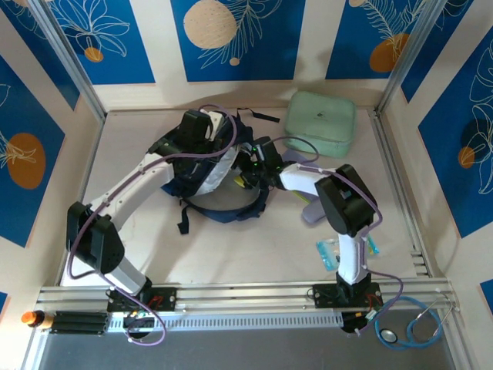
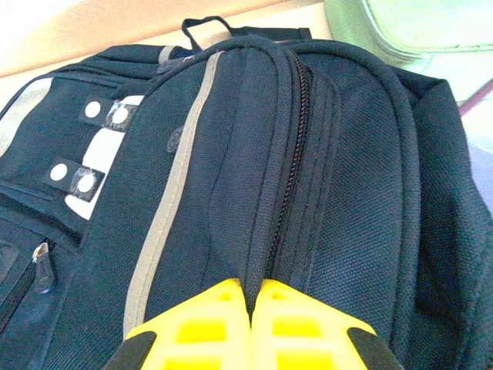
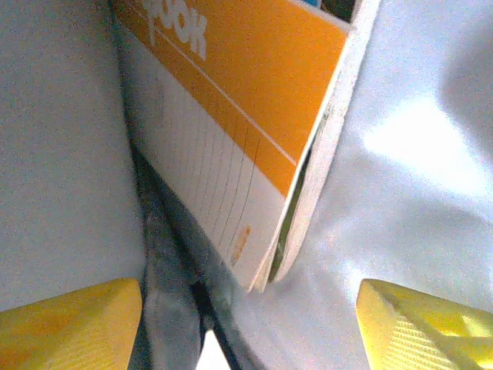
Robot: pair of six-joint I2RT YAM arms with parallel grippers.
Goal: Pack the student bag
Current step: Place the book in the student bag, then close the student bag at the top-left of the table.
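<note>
I should move my left gripper back and down next, to release the fold of the bag over the bag's opening [image 1: 227, 195]. The opening is below and back of my left gripper, since pale lining shows there.
The student bag [image 1: 179, 187], dark navy with a pale stripe and white patches, lies at the middle of the table with its pale lining showing. My left gripper [image 2: 252, 297] is shut on a ridge of the bag's navy fabric [image 2: 262, 193] beside the zip; from above it [image 1: 202, 131] sits at the bag's far side. My right gripper [image 1: 251, 165] reaches into the bag's mouth from the right. In the right wrist view it [image 3: 248, 299] stands open with its yellow fingers [image 3: 73, 320] wide apart, and an orange-and-white notebook [image 3: 231, 116] stands free ahead of them against the pale lining [image 3: 400, 154].
A mint-green zip case [image 1: 321, 123] lies at the back right, close to the bag. A lilac item [image 1: 312, 210] and a small bluish packet [image 1: 330, 253] lie beside the right arm. Black straps [image 1: 185, 220] trail toward the front. Metal rails [image 1: 231, 293] edge the table.
</note>
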